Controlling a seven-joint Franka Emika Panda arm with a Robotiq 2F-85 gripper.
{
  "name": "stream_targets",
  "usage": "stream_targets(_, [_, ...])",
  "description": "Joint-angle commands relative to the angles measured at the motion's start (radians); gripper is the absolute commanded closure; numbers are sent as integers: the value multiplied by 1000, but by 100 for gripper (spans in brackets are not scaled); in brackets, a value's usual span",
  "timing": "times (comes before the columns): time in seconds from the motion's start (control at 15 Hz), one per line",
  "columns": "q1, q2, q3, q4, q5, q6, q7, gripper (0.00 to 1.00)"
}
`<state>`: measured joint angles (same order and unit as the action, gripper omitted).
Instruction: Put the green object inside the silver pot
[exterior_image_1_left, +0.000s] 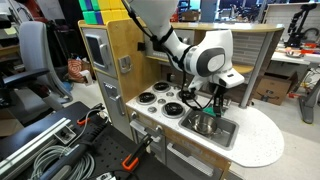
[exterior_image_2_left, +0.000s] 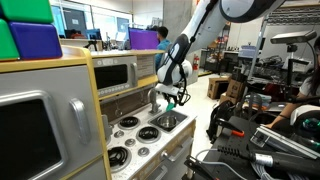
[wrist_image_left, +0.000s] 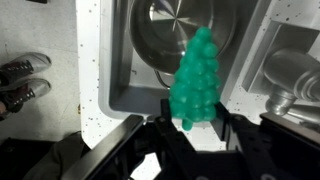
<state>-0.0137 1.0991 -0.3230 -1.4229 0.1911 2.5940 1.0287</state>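
Note:
My gripper should go down a little next and move the green object farther over the pot's open inside, because the object is only partly over the silver pot.
In the wrist view my gripper is shut on the green object, a bumpy, cone-shaped green piece that sticks out beyond the fingers. It hangs over the near rim of the sink basin. The silver pot sits inside the basin just beyond the object, its shiny inside showing. In both exterior views the gripper hovers above the sink, with the pot below it. The green object shows as a small speck at the fingers.
The toy kitchen counter has several black-and-silver burner rings beside the sink. A curved silver faucet stands at the sink's edge. A toy microwave sits behind the stove. Shoes lie on the floor.

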Motion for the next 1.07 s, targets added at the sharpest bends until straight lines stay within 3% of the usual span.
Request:
stream_targets(0.0, [-13, 126, -10, 169, -33, -71, 91, 82])
stream_targets(0.73, [-54, 281, 35, 428, -40, -194, 138, 82])
stream_targets(0.8, [-58, 279, 37, 435, -41, -203, 138, 32])
stream_targets(0.87, [-64, 276, 45, 442, -38, -213, 132, 31])
stream_targets(1.0, [-78, 246, 64, 435, -33, -245, 108, 16])
